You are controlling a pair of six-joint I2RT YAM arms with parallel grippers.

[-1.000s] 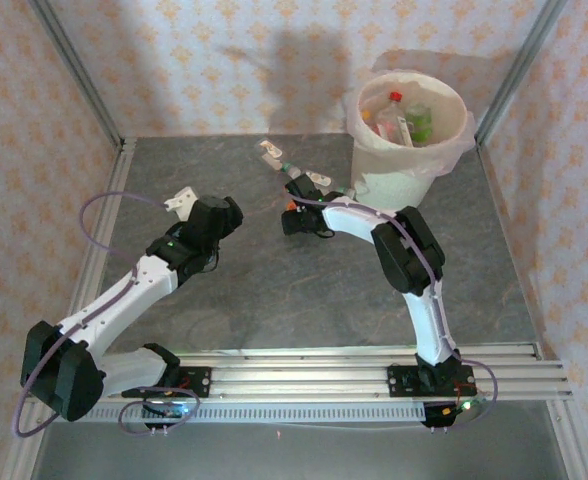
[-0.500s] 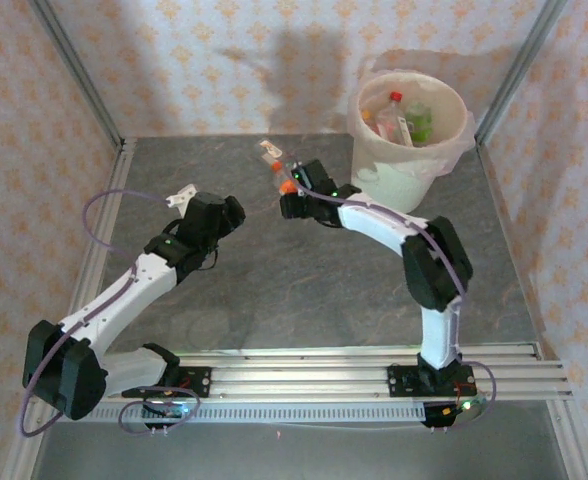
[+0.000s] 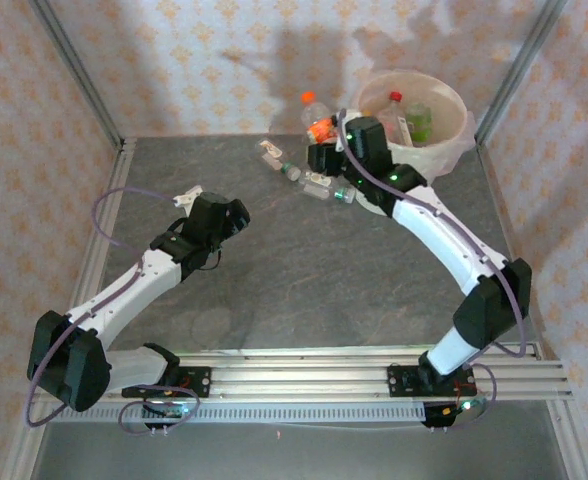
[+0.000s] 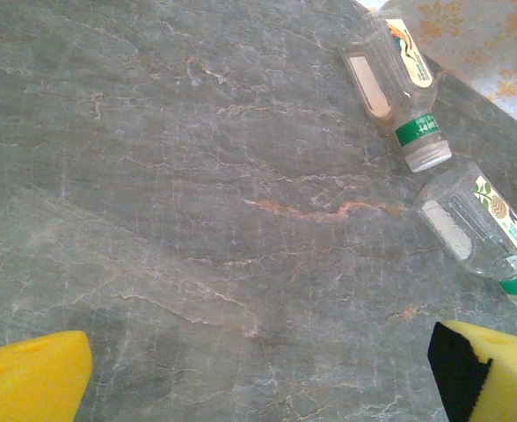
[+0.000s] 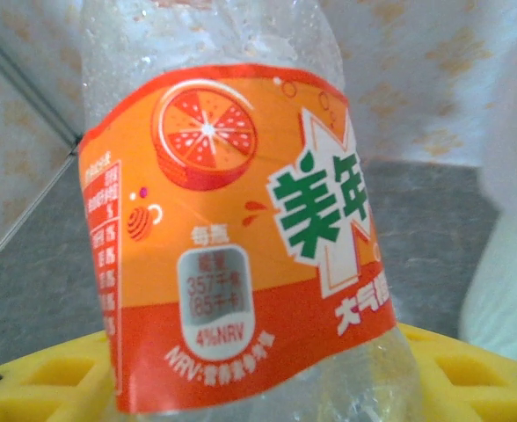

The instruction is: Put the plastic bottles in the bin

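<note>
My right gripper holds the orange-labelled bottle (image 3: 317, 117) and needs to swing over the bin's opening (image 3: 420, 108) before it lets go of the bottle.
My right gripper (image 3: 326, 143) is shut on an orange-labelled plastic bottle (image 3: 317, 117), held in the air just left of the bin (image 3: 452, 108). In the right wrist view that bottle (image 5: 232, 229) stands upright between the yellow fingers (image 5: 39, 382). The white, bag-lined bin holds several bottles (image 3: 406, 118). More clear bottles (image 3: 319, 184) lie on the table left of the bin. My left gripper (image 3: 188, 196) hovers open over bare table at the left. Its wrist view shows two green-labelled bottles (image 4: 392, 77) (image 4: 475, 221) lying ahead to the right, beyond the fingertips (image 4: 32, 380).
The grey marbled table (image 3: 304, 290) is walled by patterned panels with metal posts (image 3: 79, 75) at the corners. The two clear bottles lie close together at the back. The rail with both arm bases (image 3: 304, 380) runs along the near edge.
My right gripper closed on the orange bottle and lifted it from the table up and back toward the bin. The left arm barely moved.
</note>
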